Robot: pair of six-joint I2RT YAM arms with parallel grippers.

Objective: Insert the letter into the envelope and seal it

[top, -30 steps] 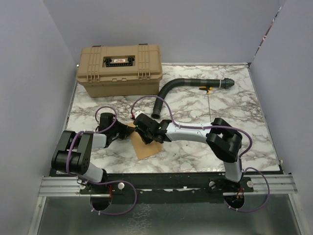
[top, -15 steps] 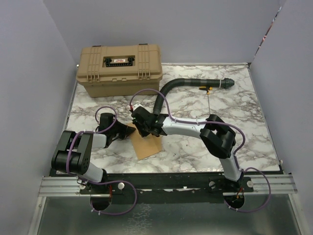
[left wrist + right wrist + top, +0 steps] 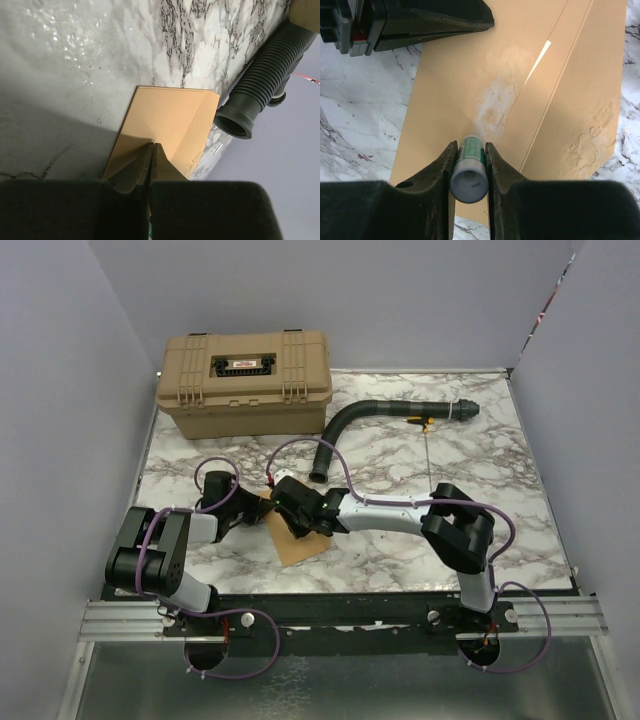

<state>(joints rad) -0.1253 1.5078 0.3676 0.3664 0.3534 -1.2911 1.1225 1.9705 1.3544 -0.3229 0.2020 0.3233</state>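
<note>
My right gripper lifts away next, then lowers and releases the glue stick on bare marble beside the hose's open end, since a whitish smear marks the envelope [image 3: 298,542].
The orange-tan envelope [image 3: 298,542] lies flat on the marble table [image 3: 400,455] between both arms, its creases showing in the left wrist view [image 3: 170,112]. My left gripper [image 3: 152,145] is shut, its tips resting on the envelope's face. My right gripper [image 3: 470,144] is shut on a green-and-white glue stick [image 3: 470,167], whose tip touches the envelope [image 3: 447,85] just below a whitish smear [image 3: 496,102]. The left gripper [image 3: 489,21] shows at the top of the right wrist view. In the top view the two grippers [image 3: 268,508] [image 3: 292,506] meet over the envelope's far end. The letter is hidden.
A tan toolbox [image 3: 245,380] stands at the back left. A black corrugated hose [image 3: 352,418] curves from the back right toward the envelope, its open end [image 3: 234,120] close beside it. A small yellow-and-black tool [image 3: 421,423] lies near the hose.
My right gripper with the glue stick swung back toward the hose half a second ago, then returned to the envelope's far end. The left arm has not moved.
</note>
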